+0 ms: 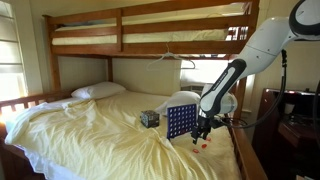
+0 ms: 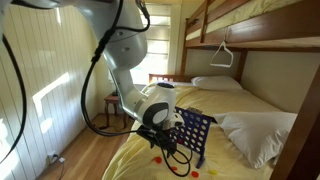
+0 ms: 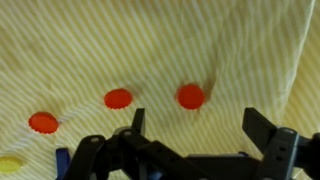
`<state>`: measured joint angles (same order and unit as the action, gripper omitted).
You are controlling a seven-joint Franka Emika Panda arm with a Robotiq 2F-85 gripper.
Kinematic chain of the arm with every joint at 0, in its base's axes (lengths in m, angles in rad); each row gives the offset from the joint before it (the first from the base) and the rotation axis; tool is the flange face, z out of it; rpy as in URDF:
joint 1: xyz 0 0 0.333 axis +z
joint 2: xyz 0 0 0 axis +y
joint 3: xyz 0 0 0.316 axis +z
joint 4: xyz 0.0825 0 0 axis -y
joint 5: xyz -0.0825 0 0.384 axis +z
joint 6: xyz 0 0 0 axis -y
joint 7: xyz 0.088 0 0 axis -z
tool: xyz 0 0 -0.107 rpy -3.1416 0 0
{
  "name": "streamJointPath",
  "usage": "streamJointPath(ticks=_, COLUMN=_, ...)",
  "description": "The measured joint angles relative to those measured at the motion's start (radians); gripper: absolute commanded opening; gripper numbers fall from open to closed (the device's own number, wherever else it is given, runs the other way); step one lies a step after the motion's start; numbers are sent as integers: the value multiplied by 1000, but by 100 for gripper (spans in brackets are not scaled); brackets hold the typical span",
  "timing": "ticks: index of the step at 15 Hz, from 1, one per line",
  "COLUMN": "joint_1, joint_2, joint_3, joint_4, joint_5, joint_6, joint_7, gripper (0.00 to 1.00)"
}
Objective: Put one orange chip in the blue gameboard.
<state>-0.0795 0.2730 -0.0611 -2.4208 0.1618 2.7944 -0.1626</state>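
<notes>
My gripper comes down onto one orange chip point(image 3: 190, 96) next and closes around its sides, as that chip lies below in line with the gap between my open fingers.
The blue gameboard point(image 1: 181, 122) stands upright on the yellow bedsheet; it also shows in an exterior view point(image 2: 193, 136). My gripper point(image 1: 201, 135) hangs just beside it, low over the sheet, also seen in an exterior view point(image 2: 166, 146). In the wrist view the gripper point(image 3: 198, 125) is open and empty, fingers spread above the striped sheet. Three orange chips lie on the sheet below: one point(image 3: 190, 96) between the fingers' line, one point(image 3: 118, 98) to its left, one point(image 3: 43, 122) farther left. Orange chips also show near the board point(image 1: 203, 144) point(image 2: 157, 164).
A yellow chip point(image 3: 9, 164) lies at the wrist view's lower left edge. A small dark patterned cube point(image 1: 149, 118) sits beside the board. Pillows point(image 2: 256, 135) lie near the board and at the bed's head point(image 1: 98, 91). The wooden bunk frame point(image 1: 150, 12) runs overhead.
</notes>
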Motion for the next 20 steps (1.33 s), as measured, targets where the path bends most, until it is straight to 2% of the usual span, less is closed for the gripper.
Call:
streamJointPath(ticks=2, joint_1=-5, joint_2=16, joint_3=-2, joint_4=5, joint_5=-4, joint_6=3, joint_7=0, gripper=93)
streamJointPath(ticks=7, joint_1=-16, joint_2=56, joint_3=-2, joint_4=33, joint_5=-5, joint_6=6, joint_7=0, gripper=100)
streamJointPath(ticks=10, joint_1=-18, joint_2=82, joint_3=0, joint_4=57, joint_5=-8, joint_6=6, joint_7=0, gripper=100)
streamJointPath(ticks=15, joint_1=-18, joint_2=125, joint_3=4, joint_4=95, joint_5=-24, joint_6=6, joint_7=0, gripper=88)
streamJointPath(ticks=16, joint_1=-18, joint_2=132, joint_3=4, joint_4=101, joint_5=-28, joint_6=6, joint_7=0, gripper=82)
streamJointPath(ticks=20, joint_1=-18, joint_2=154, joint_3=6, joint_4=117, joint_5=-32, joint_6=-1, joint_7=0, gripper=82)
